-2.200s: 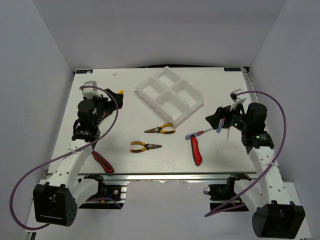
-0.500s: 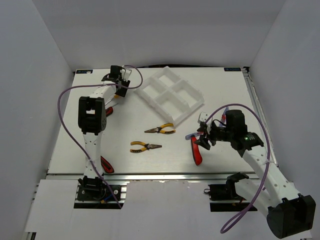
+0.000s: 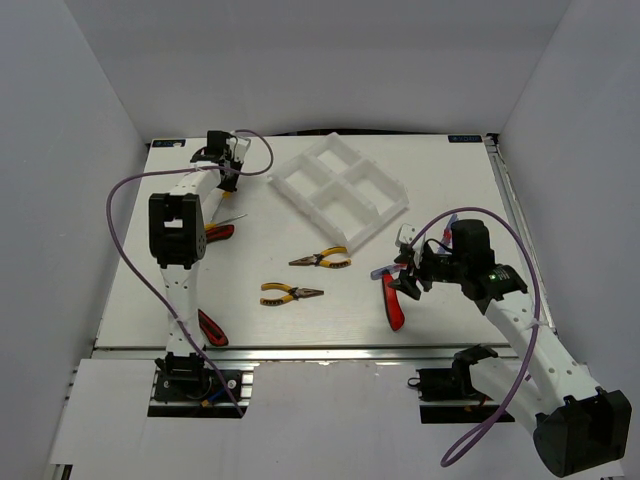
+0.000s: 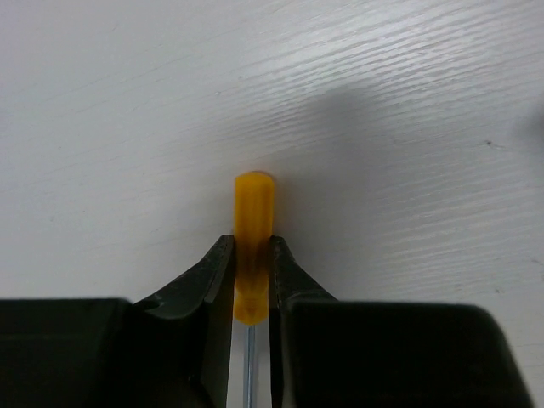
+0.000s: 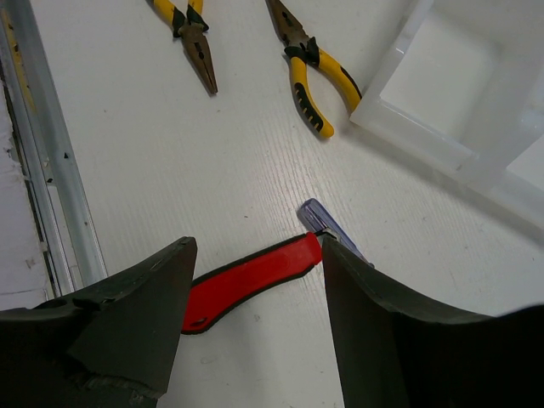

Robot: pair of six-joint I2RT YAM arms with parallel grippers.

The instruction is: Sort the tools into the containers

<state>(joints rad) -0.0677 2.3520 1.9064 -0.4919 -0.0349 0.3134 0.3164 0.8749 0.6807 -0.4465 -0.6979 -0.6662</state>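
The yellow-handled tool next rises over the tray's empty closest section (image 3: 302, 181), right of my left gripper in the top view, and that gripper releases it inside.
My left gripper (image 3: 222, 160) reaches to the table's far left, and in the left wrist view it (image 4: 251, 246) is shut on the tiny yellow-handled tool (image 4: 253, 208), jaws pressed on both sides of the handle, the thin shaft running back between them. My right gripper (image 3: 408, 275) hangs open just above the red-and-black utility knife (image 3: 394, 306), which shows between the fingers (image 5: 255, 276). A blue-handled screwdriver (image 5: 320, 218) touches the knife's end beside the right finger. The white four-compartment tray (image 3: 300, 196) lies at the back centre.
Two yellow-handled pliers (image 3: 321, 260) (image 3: 290, 293) lie mid-table. A second red-and-black knife (image 3: 212, 328) sits near the front left edge. A third red-and-black knife (image 3: 219, 232) lies beside the left arm. A metal rail (image 5: 47, 195) edges the table front.
The left arm has stretched to the far left corner and its jaws have closed on the yellow handle. The right arm came down over the red knife and has held still for the last half second.
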